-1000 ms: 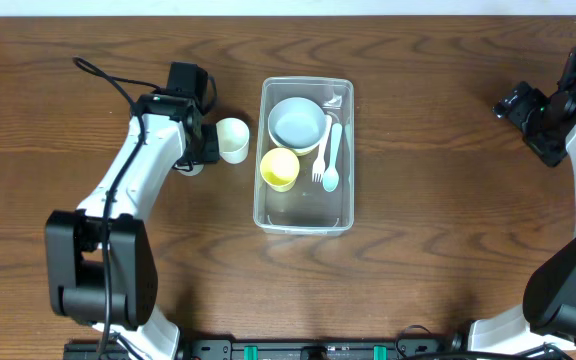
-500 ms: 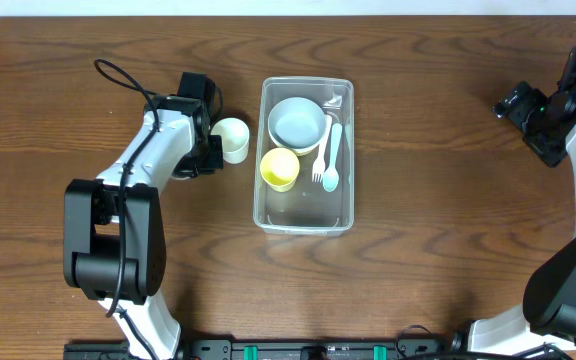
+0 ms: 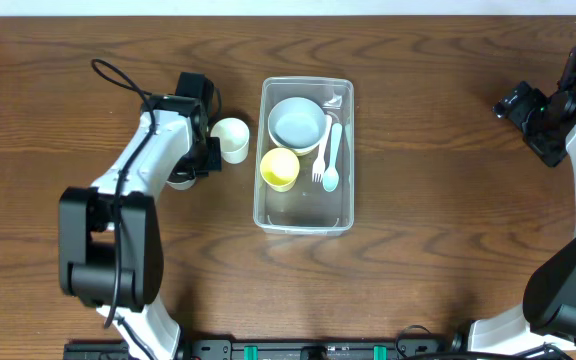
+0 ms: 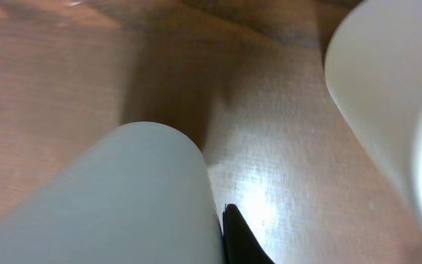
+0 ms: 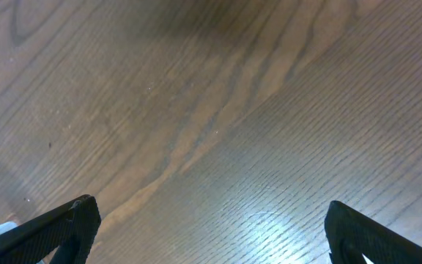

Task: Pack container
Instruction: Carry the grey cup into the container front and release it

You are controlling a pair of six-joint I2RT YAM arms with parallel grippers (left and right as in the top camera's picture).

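My left gripper rises next, carries the grey-blue cup over the container's near end, comes down and releases it, because the container's bottom there lies bare.
The clear container stands mid-table and holds a grey-blue bowl, a yellow cup, and a pale fork and spoon. Left of it lies a white cup. My left gripper is low beside that cup, shut on a pale grey-blue cup. One black fingertip presses on its wall; the other is hidden. My right gripper hangs open over bare wood at the far right.
The left arm's black cable loops over the table behind it. The wooden table stretches bare between the container and the right arm. The white cup lies close to the held cup.
The left gripper has closed on the grey-blue cup and the left arm has swung slightly at the elbow. The right arm and the container's contents have not moved.
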